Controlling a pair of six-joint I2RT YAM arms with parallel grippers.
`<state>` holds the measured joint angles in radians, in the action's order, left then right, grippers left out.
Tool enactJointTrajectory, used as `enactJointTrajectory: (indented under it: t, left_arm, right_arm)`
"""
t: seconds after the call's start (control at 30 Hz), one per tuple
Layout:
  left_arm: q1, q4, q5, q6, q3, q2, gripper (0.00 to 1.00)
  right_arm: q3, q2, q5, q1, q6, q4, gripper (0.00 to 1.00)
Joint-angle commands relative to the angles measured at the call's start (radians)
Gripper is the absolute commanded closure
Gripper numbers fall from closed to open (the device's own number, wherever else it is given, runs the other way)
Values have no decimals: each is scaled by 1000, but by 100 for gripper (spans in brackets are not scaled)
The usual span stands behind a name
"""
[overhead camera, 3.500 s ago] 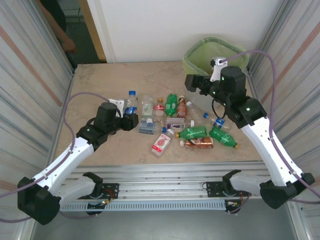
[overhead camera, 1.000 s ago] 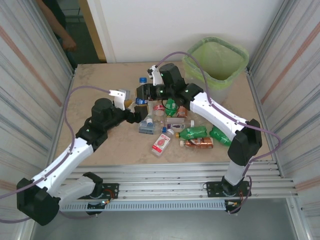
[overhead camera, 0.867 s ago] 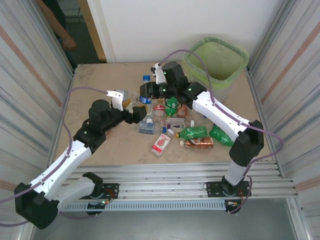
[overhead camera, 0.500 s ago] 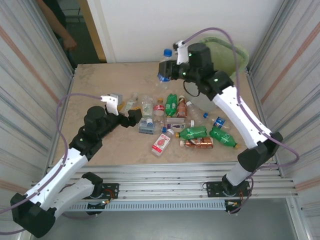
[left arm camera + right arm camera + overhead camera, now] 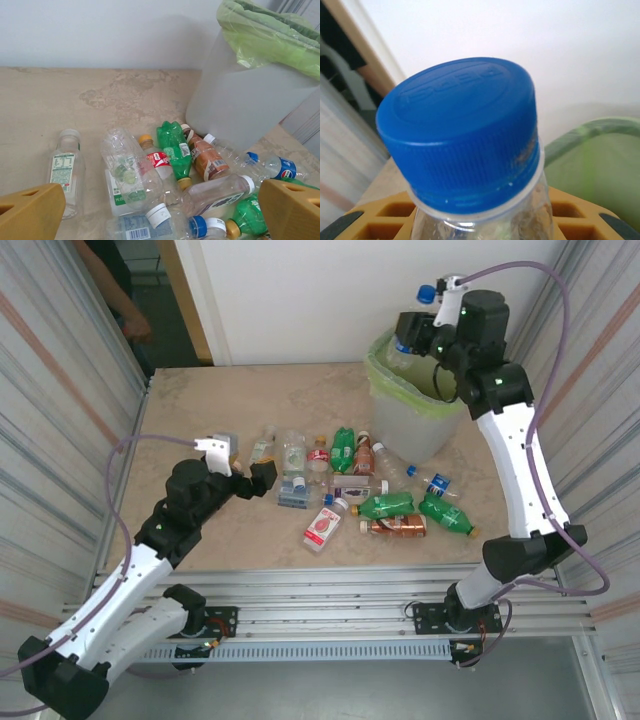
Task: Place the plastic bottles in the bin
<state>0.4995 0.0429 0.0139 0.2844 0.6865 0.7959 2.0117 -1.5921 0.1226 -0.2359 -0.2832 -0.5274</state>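
Observation:
The right gripper tips downward and comes down toward the bin's green-lined opening [image 5: 424, 376] [image 5: 602, 172] next for the release, since the clear bottle is still high above the bin's rim.
My right gripper [image 5: 412, 332] is shut on a clear plastic bottle with a blue cap [image 5: 427, 293] and holds it high over the bin's near-left rim. The bin [image 5: 420, 425] is translucent with a green liner and stands at the far right. In the right wrist view the blue cap [image 5: 460, 127] rises between my yellow pads [image 5: 580, 212], with the green liner [image 5: 600, 165] behind. Several plastic bottles [image 5: 340, 480], clear, green and brown, lie mid-table. My left gripper [image 5: 250, 478] hovers open just left of them. The left wrist view has a green bottle [image 5: 175, 147] and a brown one [image 5: 207, 157] ahead of its open fingers [image 5: 30, 210].
Striped curtains close in both sides of the table. A lone clear bottle [image 5: 65, 170] lies apart at the left of the heap. The bin's wall [image 5: 240, 105] stands right behind the bottles. A person stands beyond the far left corner [image 5: 120, 300].
My right arm has lifted the blue-capped bottle from the heap's far left side and swung it up and right to above the bin. The left arm rose slightly, its gripper opening wider.

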Motion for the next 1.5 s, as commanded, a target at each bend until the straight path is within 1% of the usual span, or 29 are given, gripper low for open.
enactJointTrajectory:
  t: [0.0,0.07,0.2,0.33,0.43,0.7,0.83,0.9,1.07,1.17,1.3,1.47]
  left_arm:
    - [4,16,-29,-10,-6,-17,1]
    - [3,20,-29,-11,-5,-17,1]
    - [2,27,-30,-8,-4,-19,1]
    - [2,37,-38,-5,-6,-27,1]
    - [2,46,-44,-4,-10,-35,1]
    - [1,88,-66,-4,-21,-60,1]
    - [0,114,-84,-4,-26,-80,1]
    - [-1,131,-101,-4,-24,-86,1]
    - [-9,182,-122,-10,-4,-81,1]
    - [-19,224,-141,-13,15,-65,1]
    - [-40,279,-162,-14,43,-33,1]
    - [-71,372,-191,-17,98,35,1]
  right_arm:
    - [41,-49,-13,64,22,-26,90]
    - [45,-82,-2,101,23,-21,87]
    - [74,-166,49,160,-2,-33,88]
    - [107,-236,91,176,-23,-55,87]
    - [111,-276,97,176,-29,-60,83]
    - [119,-372,124,177,-47,-85,70]
    - [131,-405,140,177,-51,-106,60]
    - [140,-419,136,177,-51,-123,51]
    - [169,-431,127,177,-44,-158,38]
    - [176,-418,120,176,-38,-167,33]
    - [177,-394,108,176,-27,-179,29]
    - [177,-349,89,176,-14,-209,24]
